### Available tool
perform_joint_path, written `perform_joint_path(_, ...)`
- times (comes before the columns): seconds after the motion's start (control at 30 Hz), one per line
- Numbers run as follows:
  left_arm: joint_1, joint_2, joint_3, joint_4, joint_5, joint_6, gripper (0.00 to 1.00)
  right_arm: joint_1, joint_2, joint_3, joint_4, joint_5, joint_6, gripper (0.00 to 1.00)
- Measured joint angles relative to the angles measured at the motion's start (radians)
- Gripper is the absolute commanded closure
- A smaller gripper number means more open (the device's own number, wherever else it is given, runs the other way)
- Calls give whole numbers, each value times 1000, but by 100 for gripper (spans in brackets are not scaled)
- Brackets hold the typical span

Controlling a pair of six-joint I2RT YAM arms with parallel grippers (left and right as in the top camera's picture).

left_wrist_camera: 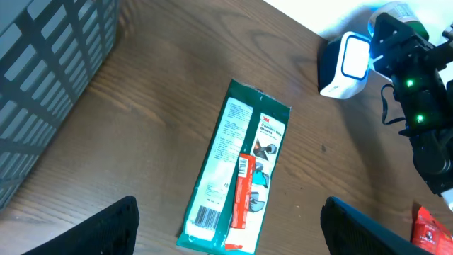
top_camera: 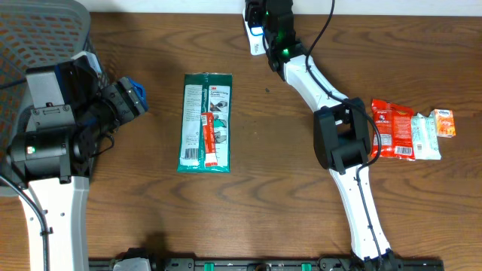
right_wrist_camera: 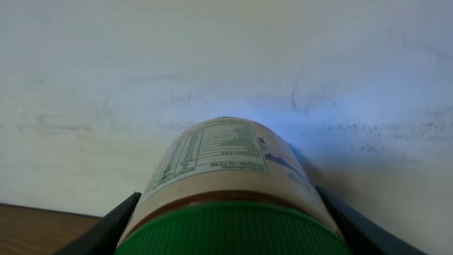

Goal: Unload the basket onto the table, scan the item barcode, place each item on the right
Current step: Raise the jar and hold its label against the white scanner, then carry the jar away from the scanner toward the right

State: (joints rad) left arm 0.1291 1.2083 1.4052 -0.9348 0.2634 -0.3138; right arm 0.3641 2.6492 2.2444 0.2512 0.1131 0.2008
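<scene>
My right gripper needs to come back and down beside the red packet (top_camera: 374, 137) next to release the jar, as the packet is below, to its right in the overhead view.
My right gripper (right_wrist_camera: 226, 230) is shut on a jar (right_wrist_camera: 226, 170) with a green lid and a white printed label, one finger (right_wrist_camera: 106, 230) on each side. Bluish light falls on the white wall behind it. In the overhead view the right gripper (top_camera: 268, 16) is at the table's far edge, right beside the white scanner (top_camera: 254, 36), whose window glows in the left wrist view (left_wrist_camera: 347, 60). My left gripper (top_camera: 134, 96) is open and holds nothing, hanging above a green flat packet (left_wrist_camera: 241, 177) with its barcode (left_wrist_camera: 207, 214) facing up.
A grey slatted basket (top_camera: 38, 30) stands at the far left, behind the left arm. Several snack packets (top_camera: 407, 128) lie at the right, beside the right arm's elbow. The green packet (top_camera: 205, 122) lies mid-table with a red stick on it.
</scene>
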Motion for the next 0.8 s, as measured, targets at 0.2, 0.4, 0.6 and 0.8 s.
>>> perform_joint_path(0.2, 0, 0, 0, 0, 0, 0, 18, 0, 0, 0, 8, -12, 0, 93)
perform_joint_path(0.4, 0, 0, 0, 0, 0, 0, 18, 0, -60, -2, -174, -101, 0, 95)
perform_joint_path(0.6, 0, 0, 0, -1, 0, 0, 18, 0, -287, -2, -601, -132, 0, 96)
perform_joint_path(0.8, 0, 0, 0, 0, 0, 0, 18, -11, -557, 8, -1126, -136, -1, 99)
